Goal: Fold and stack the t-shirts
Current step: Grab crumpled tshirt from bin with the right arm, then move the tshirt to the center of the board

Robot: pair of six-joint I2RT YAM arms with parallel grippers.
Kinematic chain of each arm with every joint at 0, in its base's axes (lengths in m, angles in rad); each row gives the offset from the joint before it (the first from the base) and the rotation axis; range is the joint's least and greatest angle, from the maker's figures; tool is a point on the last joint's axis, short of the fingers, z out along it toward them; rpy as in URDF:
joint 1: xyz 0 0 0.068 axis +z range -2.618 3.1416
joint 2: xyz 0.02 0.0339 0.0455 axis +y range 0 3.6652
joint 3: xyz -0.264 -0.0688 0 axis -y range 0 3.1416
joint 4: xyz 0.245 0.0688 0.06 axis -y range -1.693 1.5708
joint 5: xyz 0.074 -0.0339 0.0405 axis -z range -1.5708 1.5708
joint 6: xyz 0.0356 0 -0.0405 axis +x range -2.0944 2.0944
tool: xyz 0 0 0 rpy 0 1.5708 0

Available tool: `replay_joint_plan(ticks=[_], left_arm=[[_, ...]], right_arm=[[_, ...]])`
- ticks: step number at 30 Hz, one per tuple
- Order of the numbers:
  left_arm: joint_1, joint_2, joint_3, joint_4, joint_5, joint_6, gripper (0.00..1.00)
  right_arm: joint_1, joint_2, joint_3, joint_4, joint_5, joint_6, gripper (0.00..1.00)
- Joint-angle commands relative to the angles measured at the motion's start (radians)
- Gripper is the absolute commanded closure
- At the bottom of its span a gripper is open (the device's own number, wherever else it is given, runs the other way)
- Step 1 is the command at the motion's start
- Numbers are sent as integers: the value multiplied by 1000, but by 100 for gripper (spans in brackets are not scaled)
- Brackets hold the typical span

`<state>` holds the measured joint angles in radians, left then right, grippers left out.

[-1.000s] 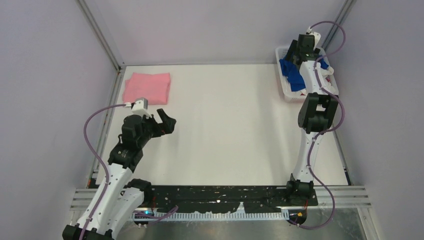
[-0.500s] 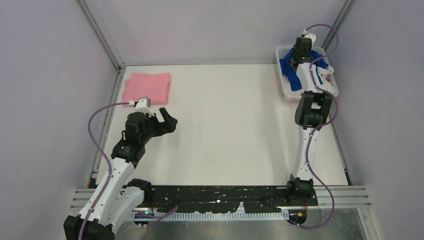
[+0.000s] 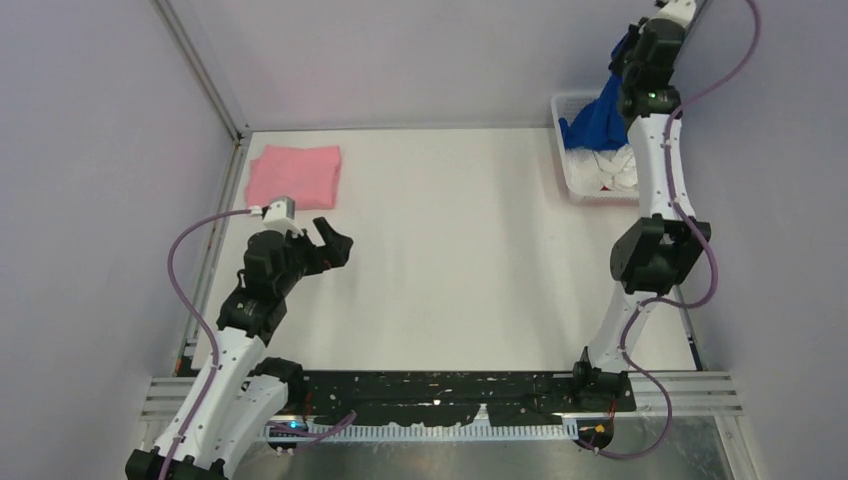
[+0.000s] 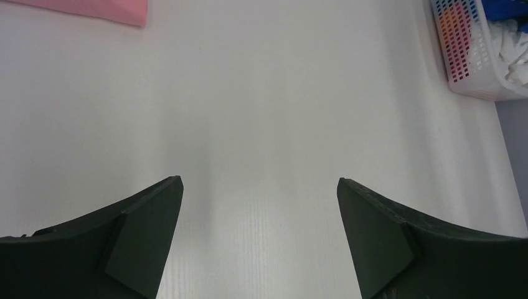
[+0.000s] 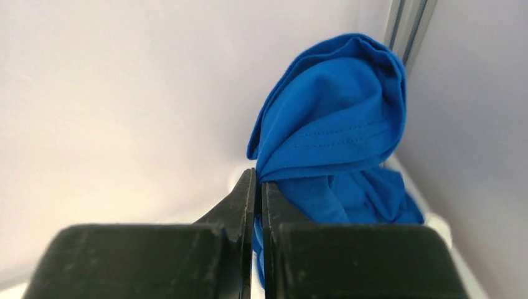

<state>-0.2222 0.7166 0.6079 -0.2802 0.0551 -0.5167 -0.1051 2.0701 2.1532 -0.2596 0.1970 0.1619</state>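
The robot's right gripper will next lift the blue t-shirt (image 3: 600, 118) above the basket (image 3: 566, 170), then lower it onto the middle of the table, because that area is empty.
The royal blue t-shirt (image 3: 600, 118) hangs bunched above the white mesh basket (image 3: 566, 170) at the back right, its lower part still trailing into the basket. My right gripper (image 3: 628, 52) is raised high over it and shut on a fold of the blue t-shirt (image 5: 330, 137). The light pink t-shirt (image 3: 295, 173) lies folded flat at the back left of the table. My left gripper (image 3: 336, 240) hovers open in front of it, with nothing between its fingers (image 4: 146, 233); a corner of the pink t-shirt (image 4: 99, 7) shows at the top left of the left wrist view.
White cloth (image 3: 615, 168) lies in the basket under the blue shirt. The basket (image 4: 470, 53) also shows at the top right of the left wrist view. Purple walls and metal frame posts (image 3: 200, 70) enclose the white table (image 3: 450, 250).
My right gripper shut on the blue t-shirt in the basket and rose, lifting the shirt up with it. The left arm stayed nearly still.
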Motion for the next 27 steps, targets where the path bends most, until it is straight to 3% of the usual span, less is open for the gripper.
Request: replay_joint_plan(ticks=[1, 10, 15, 22, 26, 27], left_arm=[[-2, -51, -14, 49, 23, -5, 1], [-2, -106, -19, 32, 31, -17, 1], [-3, -133, -12, 11, 26, -19, 1], [-3, -166, -7, -24, 20, -31, 1], [-2, -179, 0, -39, 23, -40, 1], [-2, -180, -2, -40, 24, -43, 1]], right_arm=[[3, -258, 12, 140, -133, 29, 95], [28, -453, 81, 115, -577, 228, 95], [142, -505, 95, 163, -790, 359, 95], [390, -560, 63, 167, -875, 350, 95], [430, -632, -129, 224, -797, 420, 95], [430, -674, -244, 236, -743, 433, 95]])
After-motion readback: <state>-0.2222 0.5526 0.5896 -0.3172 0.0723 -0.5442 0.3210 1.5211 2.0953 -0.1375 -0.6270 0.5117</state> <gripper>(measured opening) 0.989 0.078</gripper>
